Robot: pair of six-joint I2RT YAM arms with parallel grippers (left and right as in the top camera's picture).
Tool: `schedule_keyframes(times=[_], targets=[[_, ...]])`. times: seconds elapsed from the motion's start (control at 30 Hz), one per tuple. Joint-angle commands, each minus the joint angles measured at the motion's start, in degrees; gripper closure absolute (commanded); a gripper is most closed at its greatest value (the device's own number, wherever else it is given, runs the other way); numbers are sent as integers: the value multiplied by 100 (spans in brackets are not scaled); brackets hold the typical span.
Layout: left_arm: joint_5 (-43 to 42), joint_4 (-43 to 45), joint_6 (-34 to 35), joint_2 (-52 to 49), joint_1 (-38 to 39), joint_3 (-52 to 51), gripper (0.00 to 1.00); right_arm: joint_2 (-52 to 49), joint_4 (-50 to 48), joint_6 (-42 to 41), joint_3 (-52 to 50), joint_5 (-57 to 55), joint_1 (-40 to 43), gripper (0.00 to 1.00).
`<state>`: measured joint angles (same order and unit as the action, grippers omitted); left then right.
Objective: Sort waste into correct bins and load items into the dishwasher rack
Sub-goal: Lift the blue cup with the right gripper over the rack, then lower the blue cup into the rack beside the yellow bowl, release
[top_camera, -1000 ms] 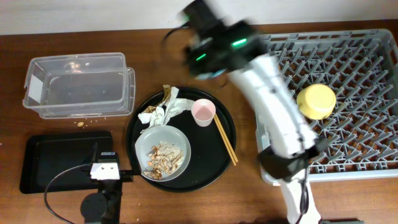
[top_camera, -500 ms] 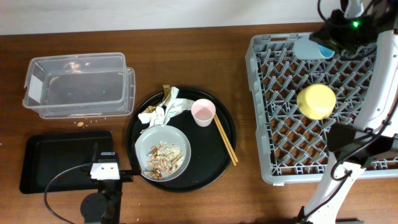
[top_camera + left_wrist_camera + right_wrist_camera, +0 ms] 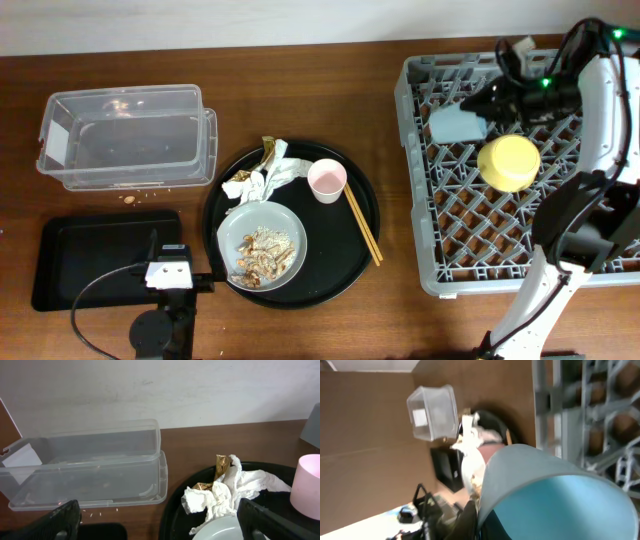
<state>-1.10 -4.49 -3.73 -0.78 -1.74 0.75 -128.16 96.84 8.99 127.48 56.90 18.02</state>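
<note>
My right gripper holds the light-blue cup and next needs to move it back, then down onto empty rack wires nearer than the yellow bowl (image 3: pixel 508 162), beside the rack's side facing the chopsticks.
My right gripper (image 3: pixel 487 108) is shut on the small light-blue cup (image 3: pixel 452 122) and holds it on its side over the far left part of the grey dishwasher rack (image 3: pixel 412 200). In the right wrist view the cup (image 3: pixel 555 495) fills the lower right of the frame, with a dark finger (image 3: pixel 470 520) at its rim. The yellow bowl (image 3: pixel 508 162) lies in the rack. The pink cup (image 3: pixel 327 180), the crumpled napkins with the gold wrapper (image 3: pixel 265 172) and the grey plate (image 3: pixel 255 225) with food scraps (image 3: pixel 262 255) sit on the round black tray. My left gripper (image 3: pixel 157 512) is open and empty, low before the napkins (image 3: pixel 225 492).
The clear tub (image 3: pixel 125 135) stands at the far left, with crumbs on the table by it. The shallow black tray (image 3: pixel 90 250) lies in front of it. Wooden chopsticks (image 3: pixel 362 225) lie on the round black tray (image 3: pixel 335 265).
My right arm swung from above the round tray to the rack with the light-blue cup. The cup then moved from the rack's far edge towards its left side. The left arm stayed still.
</note>
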Motion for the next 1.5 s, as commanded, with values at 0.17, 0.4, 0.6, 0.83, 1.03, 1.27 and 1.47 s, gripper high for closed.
schedule_keyframes(times=[0.17, 0.4, 0.6, 0.83, 1.03, 1.27, 1.47], targets=[[-66, -9, -111, 42, 24, -28, 1, 1202, 50, 636, -1528, -109, 306, 96], [-66, -9, -111, 42, 24, -28, 1, 1220, 50, 1958, -3265, 852, 610, 96], [-66, -9, -111, 42, 24, -28, 1, 1220, 46, 2907, -4321, 1650, 1285, 96], [-66, -9, -111, 42, 24, -28, 1, 1217, -55, 3025, -4476, 1729, 1377, 96], [-66, -9, -111, 42, 24, -28, 1, 1217, -15, 3134, -4481, 1851, 1231, 96], [-66, -9, -111, 42, 24, -28, 1, 1062, -345, 3237, -4660, 1593, 1128, 96], [-66, -11, -111, 42, 24, -28, 1, 896, -415, 3233, -4660, 1436, 1130, 96]])
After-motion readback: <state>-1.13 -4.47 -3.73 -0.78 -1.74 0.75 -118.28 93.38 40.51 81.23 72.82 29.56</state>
